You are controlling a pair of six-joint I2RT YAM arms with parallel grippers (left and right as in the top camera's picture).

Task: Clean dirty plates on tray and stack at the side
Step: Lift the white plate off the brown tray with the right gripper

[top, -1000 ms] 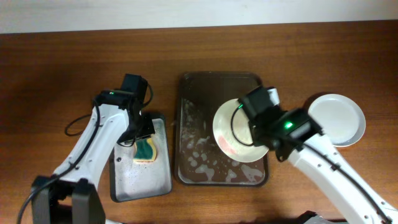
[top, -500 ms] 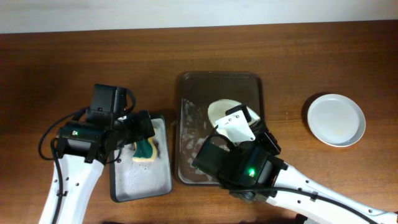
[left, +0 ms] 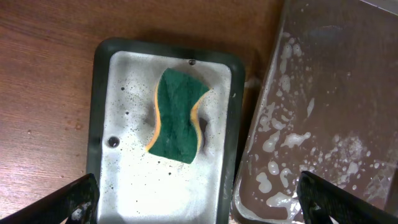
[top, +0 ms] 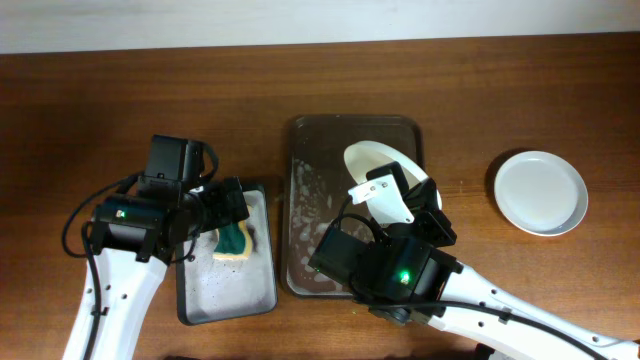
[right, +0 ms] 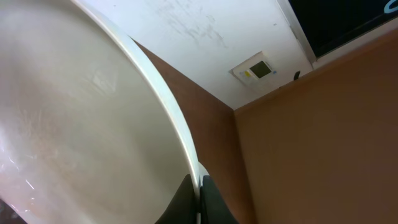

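Observation:
My right gripper should move over the second white plate [top: 541,193] next, to its right in the overhead view, then turn the tilted plate flat, go down and let go.
My right gripper [right: 198,200] is shut on the rim of a white plate [right: 74,112], which stands tilted on edge over the far part of the dark brown tray [top: 310,200]. From overhead the held plate [top: 372,162] shows above the right gripper [top: 398,192]. A second white plate [top: 540,192] lies flat on the table at the right. My left gripper [left: 202,202] is open above the small grey tray [left: 124,186], and the green sponge [left: 177,115] lies loose just ahead of its fingertips [left: 79,199].
White suds [left: 280,140] cover the floor of the brown tray. In the overhead view the grey tray [top: 200,300] with the sponge [top: 235,240] sits close to the brown tray's left rim. Bare wooden table runs along the far side.
The left gripper opened, let go of the sponge and drew back from it. The right arm swung round and tipped its plate up on edge over the tray.

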